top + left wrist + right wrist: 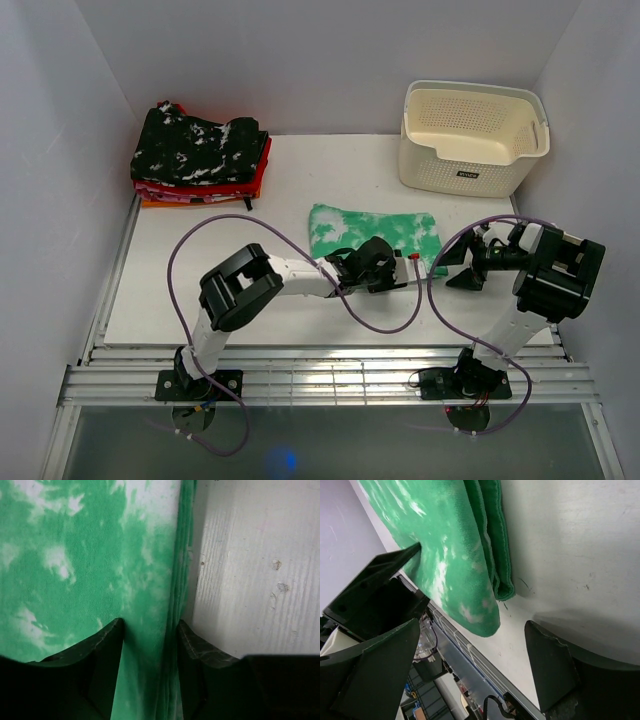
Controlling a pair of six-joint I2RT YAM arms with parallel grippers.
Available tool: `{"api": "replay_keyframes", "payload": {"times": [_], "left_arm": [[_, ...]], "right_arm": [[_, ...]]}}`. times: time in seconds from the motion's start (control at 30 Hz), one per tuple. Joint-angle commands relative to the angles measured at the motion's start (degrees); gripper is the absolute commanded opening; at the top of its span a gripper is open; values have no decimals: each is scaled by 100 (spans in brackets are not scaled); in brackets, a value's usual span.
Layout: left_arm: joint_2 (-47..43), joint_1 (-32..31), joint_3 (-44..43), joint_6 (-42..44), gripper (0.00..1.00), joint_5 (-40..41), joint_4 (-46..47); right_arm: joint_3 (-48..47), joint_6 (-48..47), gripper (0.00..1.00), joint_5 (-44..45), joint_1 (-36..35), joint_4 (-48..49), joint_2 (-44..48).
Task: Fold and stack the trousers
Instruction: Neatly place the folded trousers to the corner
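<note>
My right gripper slides left in the top view next, fingers around the trousers' near corner (440, 271) (484, 619), since that rounded corner still lies ahead of the open fingers.
The green tie-dye trousers (375, 232) lie folded into a flat rectangle mid-table. My left gripper (385, 268) sits at their near edge. In the left wrist view that gripper (150, 625) is closing on the stacked edge layers of the trousers (75, 555), with bare table to the right. My right gripper (468, 262) hovers just off the trousers' right end. The right wrist view shows it (472, 630) open, and the rounded corner of the trousers (470, 570) lies ahead of its fingers without touching them.
A black white-speckled folded garment (200, 145) tops red and orange folded clothes (200, 190) at the back left. A cream plastic basket (470, 135) stands at the back right. Purple cables loop over the white board (200, 280) near both arms.
</note>
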State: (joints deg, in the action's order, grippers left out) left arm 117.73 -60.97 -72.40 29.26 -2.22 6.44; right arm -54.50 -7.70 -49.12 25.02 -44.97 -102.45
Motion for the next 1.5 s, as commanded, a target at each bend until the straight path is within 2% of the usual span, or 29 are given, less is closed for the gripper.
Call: {"api": "replay_keyframes", "payload": {"times": [0.0, 0.03, 0.07, 0.17, 0.2, 0.27, 0.53, 0.73, 0.93, 1.0, 1.03, 1.1, 1.13, 1.17, 1.2, 1.23, 1.33, 1.4, 1.43, 1.47], "left_arm": [[197, -29, -81, -16, 51, -138, -134], [180, -12, -90, -51, 45, -199, -177], [162, 58, -125, -199, 32, -470, -247], [57, 190, -230, -498, 18, -866, -432], [5, 304, -265, -595, 7, -1059, -502], [-13, 488, -432, -754, 0, -1280, -617], [-136, 656, -424, -790, 0, -2062, -855], [-189, 727, -450, -1061, 0, -2265, -819], [-119, 990, -608, -1352, 0, -2441, -846], [-110, 1043, -635, -1370, 0, -2476, -855], [-119, 1061, -635, -1370, 0, -2511, -846], [-154, 1096, -582, -1379, 0, -2512, -828], [-206, 1096, -573, -1370, 0, -2477, -846], [-242, 1122, -573, -1387, 2, -2476, -881], [-294, 1148, -556, -1492, 9, -2476, -907], [-443, 1175, -530, -1563, 25, -2502, -986], [-786, 1394, -398, -2105, 42, -2582, -1275], [-1312, 1771, -223, -2571, 54, -2774, -1425], [-1523, 1938, 91, -3218, 64, -2888, -1504], [-1960, 2296, 269, -3503, 72, -3116, -1557]], "right_arm": [[36, 137, 90, -238, -5, 137, -11], [88, 199, 90, -238, -5, 216, 6], [141, 269, 90, -247, -5, 373, 41], [291, 428, 90, -229, -32, 533, 24], [300, 428, 90, -229, -49, 559, 6], [308, 436, 90, -194, -93, 595, -20], [352, 1069, 90, -431, -426, 1288, 6], [493, 1622, 90, -458, -787, 1929, -108], [695, 1983, 90, -405, -832, 2299, -143], [730, 2124, 100, -405, -832, 2474, -117], [730, 2159, 82, -414, -840, 2519, -117], [722, 2203, 60, -440, -849, 2598, -161], [695, 2203, 35, -449, -875, 2607, -178], [695, 2212, 25, -449, -884, 2625, -196], [704, 2229, 16, -458, -902, 2660, -205], [713, 2247, 8, -501, -928, 2695, -213], [774, 2387, 8, -676, -972, 2905, -222], [932, 2519, 8, -713, -972, 3098, -144], [1002, 2659, 8, -704, -981, 3213, -91], [1159, 2765, 8, -713, -981, 3501, -3]]}}
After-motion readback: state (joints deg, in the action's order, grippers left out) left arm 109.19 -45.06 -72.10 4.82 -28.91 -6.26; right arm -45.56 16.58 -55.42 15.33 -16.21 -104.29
